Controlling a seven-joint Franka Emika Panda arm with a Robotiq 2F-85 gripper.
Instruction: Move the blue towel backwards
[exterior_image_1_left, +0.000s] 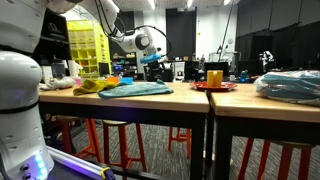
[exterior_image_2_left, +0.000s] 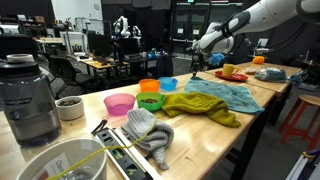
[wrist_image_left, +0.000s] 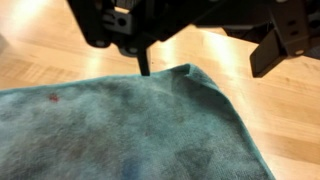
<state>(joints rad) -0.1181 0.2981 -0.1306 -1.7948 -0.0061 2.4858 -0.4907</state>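
Observation:
The towel's raised far corner (exterior_image_2_left: 191, 82) (wrist_image_left: 190, 72) pokes up between my gripper's open fingers, with bare wood beyond it. Next, the gripper lowers onto that corner and closes.
The blue towel (exterior_image_1_left: 135, 88) lies flat on the wooden table (exterior_image_1_left: 150, 100). It also shows in an exterior view (exterior_image_2_left: 225, 95) and fills the lower part of the wrist view (wrist_image_left: 120, 125). My gripper (wrist_image_left: 205, 70) comes in from the top of the wrist view, open and empty. One dark finger (wrist_image_left: 145, 65) hangs at the towel's far corner. The other finger (wrist_image_left: 268, 55) is over bare wood beside it. In both exterior views the gripper (exterior_image_1_left: 152, 62) (exterior_image_2_left: 195, 68) hangs just above the towel's far end.
An olive-yellow cloth (exterior_image_2_left: 205, 108) lies against the towel's near edge. Pink (exterior_image_2_left: 119, 103), green (exterior_image_2_left: 150, 101) and blue (exterior_image_2_left: 168, 84) bowls stand beside it. A grey cloth (exterior_image_2_left: 150, 135) and a dark lidded jar (exterior_image_2_left: 30, 100) are nearer. A yellow cup (exterior_image_1_left: 214, 76) stands on a red plate.

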